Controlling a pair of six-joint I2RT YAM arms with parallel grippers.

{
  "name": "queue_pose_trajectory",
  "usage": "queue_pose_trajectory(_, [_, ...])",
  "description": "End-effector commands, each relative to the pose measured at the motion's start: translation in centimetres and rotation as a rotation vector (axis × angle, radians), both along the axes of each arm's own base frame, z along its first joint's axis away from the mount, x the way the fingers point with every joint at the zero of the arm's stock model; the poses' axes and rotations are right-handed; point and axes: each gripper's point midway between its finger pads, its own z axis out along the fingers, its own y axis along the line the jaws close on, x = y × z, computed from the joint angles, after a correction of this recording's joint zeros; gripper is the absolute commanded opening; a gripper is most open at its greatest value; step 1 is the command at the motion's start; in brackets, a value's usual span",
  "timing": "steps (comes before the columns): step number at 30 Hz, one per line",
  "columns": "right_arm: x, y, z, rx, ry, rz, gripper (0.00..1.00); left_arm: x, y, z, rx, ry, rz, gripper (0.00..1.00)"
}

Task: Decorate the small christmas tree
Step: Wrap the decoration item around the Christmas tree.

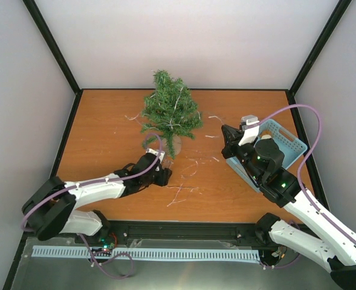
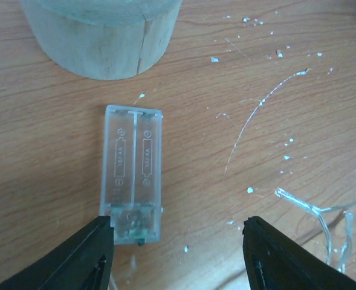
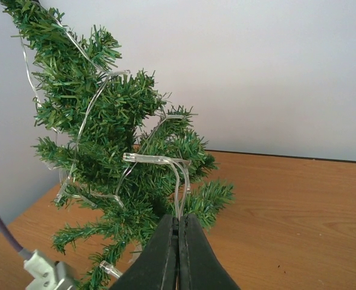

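Observation:
The robot's left hand is going down to the battery box (image 2: 132, 175) next, moving toward the left in the wrist view, and then it will close on its near end (image 2: 134, 225).
The small christmas tree (image 1: 170, 113) stands at the back middle of the table on a pale wooden base (image 2: 102, 36), with a clear light string (image 3: 90, 109) draped over its branches (image 3: 99, 151). A clear battery box (image 2: 132, 175) lies flat on the table just in front of the base. My left gripper (image 2: 178, 237) is open around its near end, with the left finger (image 2: 96, 248) just above the box's edge and the right finger well clear of it. My right gripper (image 3: 179, 226) is shut on a loop of the light string beside the tree, also seen as the right gripper (image 1: 229, 142) in the top view.
A light blue basket (image 1: 284, 142) sits at the right, behind my right arm. Loose strands of the light string (image 2: 317, 211) and small shiny flecks (image 1: 184, 190) lie on the wood between the arms. Grey walls close in the table on three sides.

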Motion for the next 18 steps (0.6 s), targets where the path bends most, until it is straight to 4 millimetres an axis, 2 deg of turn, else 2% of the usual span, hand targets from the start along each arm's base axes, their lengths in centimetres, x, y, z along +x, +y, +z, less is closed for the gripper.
queue_pose_trajectory(1, [-0.2,-0.2,0.7,0.025,-0.017,-0.001,0.03,1.9,-1.1,0.6,0.037,-0.065,-0.056,0.59])
queue_pose_trajectory(7, [-0.4,-0.4,1.2,0.028,-0.028,-0.003,0.03,2.8,-1.3,-1.0,0.083,-0.066,-0.066,0.58])
queue_pose_trajectory(14, [-0.3,-0.1,0.7,0.024,-0.013,0.005,0.03,2.9,-1.0,-3.5,0.127,-0.030,-0.060,0.58])
queue_pose_trajectory(18, [-0.3,-0.1,0.5,0.023,-0.011,0.005,0.03,3.1,-0.4,-4.2,0.163,-0.027,-0.035,0.43])
